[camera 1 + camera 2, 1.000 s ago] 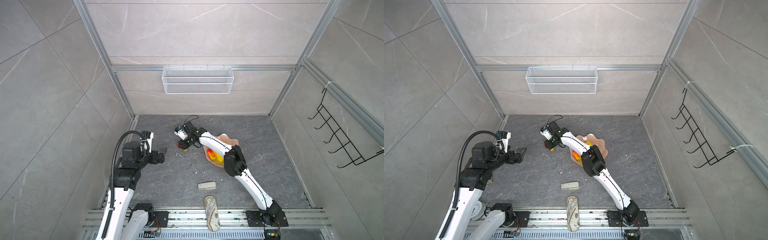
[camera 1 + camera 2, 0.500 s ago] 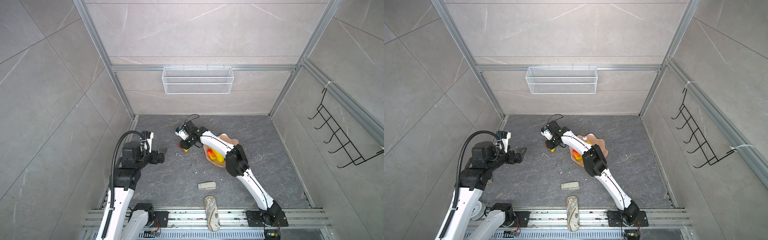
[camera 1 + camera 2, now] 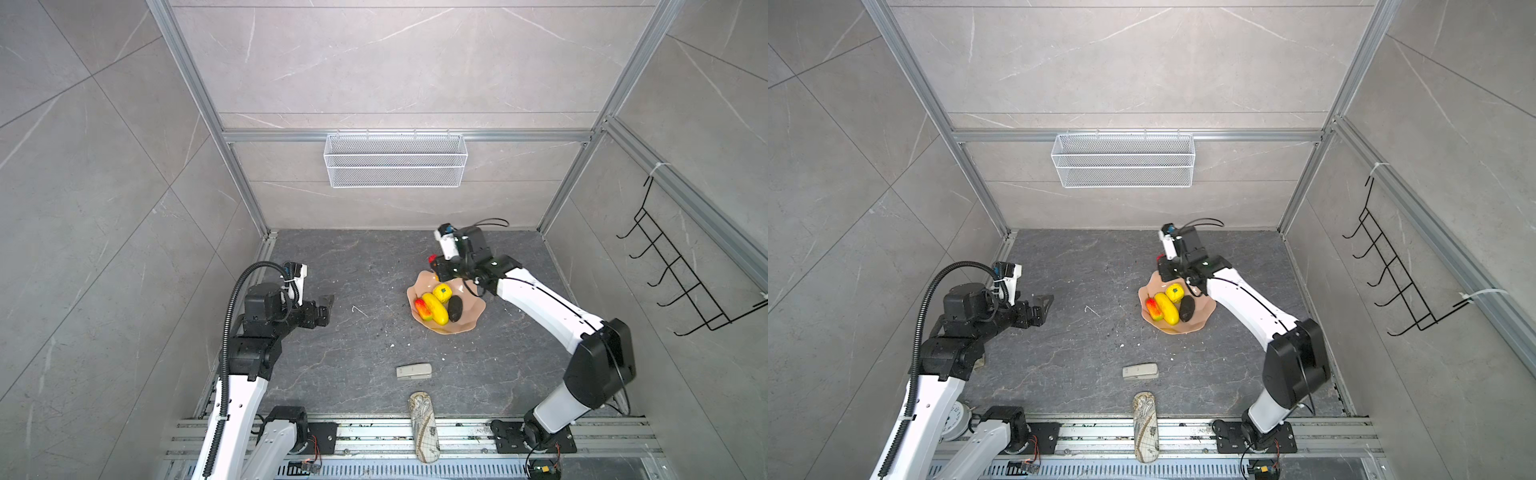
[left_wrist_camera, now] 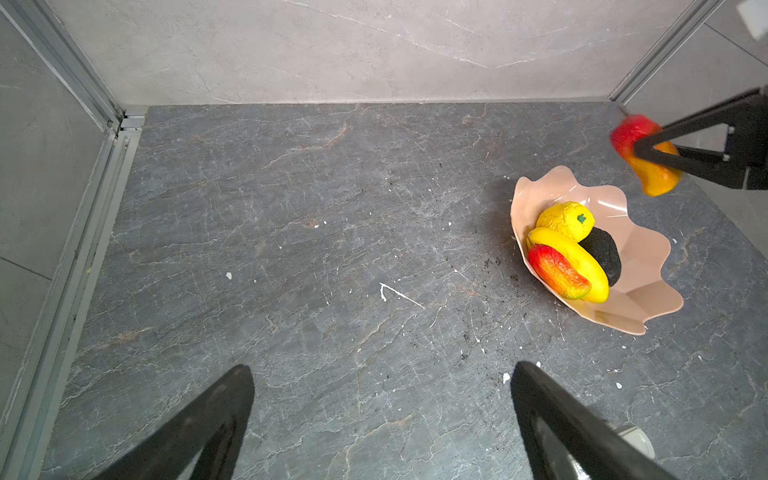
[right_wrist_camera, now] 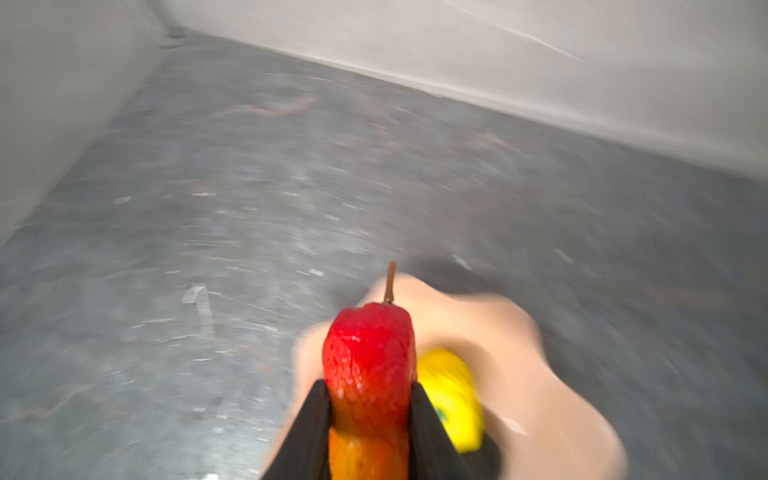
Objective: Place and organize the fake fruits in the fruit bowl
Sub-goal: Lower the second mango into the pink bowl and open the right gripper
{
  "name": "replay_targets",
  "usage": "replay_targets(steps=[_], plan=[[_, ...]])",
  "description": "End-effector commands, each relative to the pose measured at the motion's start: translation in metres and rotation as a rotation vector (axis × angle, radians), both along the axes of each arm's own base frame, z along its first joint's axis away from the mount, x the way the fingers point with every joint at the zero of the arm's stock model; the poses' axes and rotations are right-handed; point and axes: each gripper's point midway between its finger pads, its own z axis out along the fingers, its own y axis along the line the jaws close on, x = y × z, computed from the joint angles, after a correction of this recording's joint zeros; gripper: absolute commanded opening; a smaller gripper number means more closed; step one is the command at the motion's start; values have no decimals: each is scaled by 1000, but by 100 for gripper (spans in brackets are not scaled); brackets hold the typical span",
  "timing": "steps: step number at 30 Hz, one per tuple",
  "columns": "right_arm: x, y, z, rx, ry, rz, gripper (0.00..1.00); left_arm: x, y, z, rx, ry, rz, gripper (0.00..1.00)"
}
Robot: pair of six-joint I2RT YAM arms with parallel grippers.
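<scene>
I need to pull my right gripper back and down next to release the fruit, because the bowl's bare part beside the black oval is lower and closer to my base.
The pale pink fruit bowl (image 3: 473, 318) (image 3: 1204, 311) (image 4: 640, 266) stands right of the floor's middle. In it lie a red-orange fruit (image 3: 421, 307), a long yellow one (image 3: 436, 309), a round yellow one with a green top (image 3: 442, 292) and a black oval (image 3: 455, 308). My right gripper (image 3: 436, 266) (image 5: 370, 386) is shut on another red-orange fruit (image 3: 432, 260) (image 4: 636, 137) (image 5: 370, 357), held in the air over the bowl's far rim, stem pointing away. My left gripper (image 3: 328, 301) (image 4: 382, 370) hangs open and empty far to the left of the bowl.
A beige stapler-like block (image 3: 413, 371) lies near the front, and a map-patterned case (image 3: 424, 428) sits on the front rail. A white wire basket (image 3: 395, 166) hangs on the back wall. A black hook rack (image 3: 685, 282) is on the right wall.
My right gripper has carried the red-orange fruit from the floor left of the bowl rightward to the bowl's far rim. The left arm has not moved.
</scene>
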Motion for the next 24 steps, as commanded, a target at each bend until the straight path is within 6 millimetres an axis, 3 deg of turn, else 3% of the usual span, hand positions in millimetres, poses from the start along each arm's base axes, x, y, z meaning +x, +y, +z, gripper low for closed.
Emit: replay_targets(steps=[1,5,9,17,24], plan=[[-18,-45,-26,-52,51,-190,3,1,-4,9,3,-39,-28,100],[-33,-77,-52,-89,107,-288,4,1,-4,9,3,-38,-27,100],[-38,-85,-76,-105,144,-337,6,-1,-3,11,4,-49,-25,100],[-37,-83,-115,-117,204,-349,14,0,-3,10,3,-44,-24,100],[-34,-81,-131,-116,221,-353,22,0,-3,10,7,-44,-21,100]])
